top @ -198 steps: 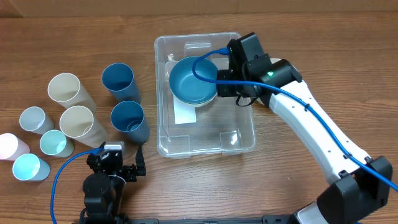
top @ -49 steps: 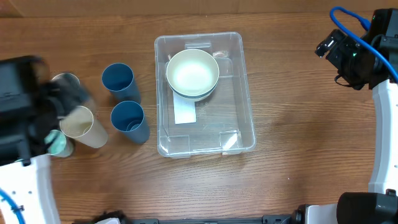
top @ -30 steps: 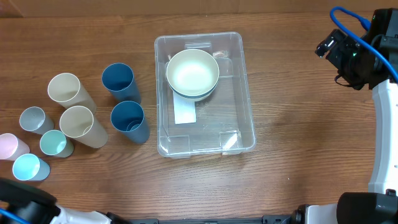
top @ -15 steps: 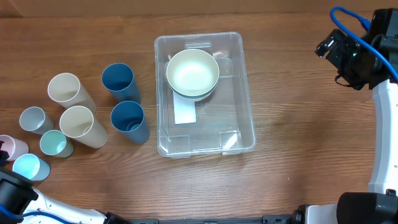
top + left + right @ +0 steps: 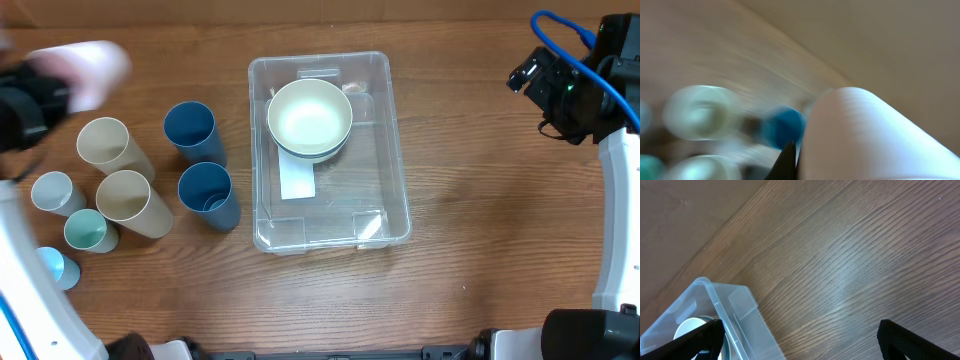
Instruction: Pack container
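I should next swing my left gripper over the container's free far corner (image 5: 368, 94), to its right in the overhead view, then lower the cup and let go.
The clear rectangular container (image 5: 385, 150) lies mid-table, holding a cream bowl (image 5: 310, 115) nested in a blue bowl. My left gripper (image 5: 55, 88), blurred with motion, is high over the far left and shut on a pale pink cup (image 5: 88, 68). In the left wrist view that pink cup (image 5: 865, 135) fills the right side against one dark finger (image 5: 789, 161). My right gripper (image 5: 548, 85) hovers at the far right, away from the container. Its fingers (image 5: 690, 340) stand wide apart with only bare wood between them, and the container's corner (image 5: 720, 305) shows at lower left.
Left of the container stand two dark blue cups (image 5: 190, 128) (image 5: 207, 190), two cream cups (image 5: 105, 142) (image 5: 125, 195), a small grey-blue cup (image 5: 52, 190), a teal cup (image 5: 87, 230) and a light blue cup (image 5: 58, 267) partly behind my white left arm (image 5: 30, 290).
My left arm came in at the lower left, shut on the pink cup and carried it up off the table toward the far left. The right arm has moved from the container to the far right and opened its gripper.
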`<state>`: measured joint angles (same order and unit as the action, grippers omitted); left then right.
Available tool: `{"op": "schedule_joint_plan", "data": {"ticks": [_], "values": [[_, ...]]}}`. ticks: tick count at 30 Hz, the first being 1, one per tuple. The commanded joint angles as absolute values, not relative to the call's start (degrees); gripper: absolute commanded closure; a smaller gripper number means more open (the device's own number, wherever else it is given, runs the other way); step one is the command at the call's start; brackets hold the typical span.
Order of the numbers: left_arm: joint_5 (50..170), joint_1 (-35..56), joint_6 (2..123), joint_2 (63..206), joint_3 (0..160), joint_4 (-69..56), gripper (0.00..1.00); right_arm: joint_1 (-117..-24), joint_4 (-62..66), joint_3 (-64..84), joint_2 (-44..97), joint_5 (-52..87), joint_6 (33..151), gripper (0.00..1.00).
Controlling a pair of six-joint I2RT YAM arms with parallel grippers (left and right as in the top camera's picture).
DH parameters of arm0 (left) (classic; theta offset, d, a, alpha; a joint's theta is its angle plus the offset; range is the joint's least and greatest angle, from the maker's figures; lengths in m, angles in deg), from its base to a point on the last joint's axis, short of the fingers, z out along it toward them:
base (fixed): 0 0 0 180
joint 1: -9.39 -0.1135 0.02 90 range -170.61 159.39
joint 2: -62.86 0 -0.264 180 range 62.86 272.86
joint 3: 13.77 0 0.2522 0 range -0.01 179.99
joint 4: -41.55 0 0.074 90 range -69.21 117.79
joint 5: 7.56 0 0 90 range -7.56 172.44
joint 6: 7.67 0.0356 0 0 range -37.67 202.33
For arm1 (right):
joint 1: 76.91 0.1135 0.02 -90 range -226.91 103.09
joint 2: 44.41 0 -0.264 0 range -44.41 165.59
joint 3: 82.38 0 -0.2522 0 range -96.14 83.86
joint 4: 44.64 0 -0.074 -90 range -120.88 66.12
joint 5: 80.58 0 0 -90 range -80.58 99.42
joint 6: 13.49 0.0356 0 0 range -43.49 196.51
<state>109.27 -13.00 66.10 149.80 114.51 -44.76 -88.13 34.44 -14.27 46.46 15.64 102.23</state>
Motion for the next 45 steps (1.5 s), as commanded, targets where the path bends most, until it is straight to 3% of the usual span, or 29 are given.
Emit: {"op": "schedule_joint_plan", "data": {"ticks": [1,5,8,15,22,30,33,39,42,45], "values": [[96.3,11.2,70.0,150.7,114.5,-42.8,0.96,-88.1,34.2,-14.8,46.2,16.0,102.5,0.00],[84.7,32.4,71.2,160.0,114.5,-30.4,0.95,-88.1,34.2,-14.8,46.2,16.0,102.5,0.00],[83.9,37.5,71.2,168.3,114.5,-19.1,0.86,-88.1,34.2,-14.8,46.2,16.0,102.5,0.00],[83.9,36.4,70.5,184.6,114.5,-8.7,0.86,-88.1,34.2,-14.8,46.2,16.0,102.5,0.00],[85.8,35.7,70.5,186.0,115.3,-8.7,0.88,-88.1,34.2,-14.8,46.2,16.0,102.5,0.00],[93.3,35.7,70.1,183.1,116.6,-19.4,0.80,-88.1,34.2,-14.8,46.2,16.0,102.5,0.00],[93.7,35.8,69.9,183.1,116.6,-16.3,0.65,-88.1,34.2,-14.8,46.2,16.0,102.5,0.00],[94.6,35.8,69.4,186.3,116.5,-7.9,0.60,-88.1,34.2,-14.8,46.2,16.0,102.5,0.00],[97.5,35.8,68.1,187.9,116.5,-8.8,0.68,-88.1,34.2,-14.8,46.2,16.0,102.5,0.00],[98.7,35.7,67.7,187.9,116.5,-8.8,0.60,-88.1,34.2,-14.8,46.2,16.0,102.5,0.00]]}}
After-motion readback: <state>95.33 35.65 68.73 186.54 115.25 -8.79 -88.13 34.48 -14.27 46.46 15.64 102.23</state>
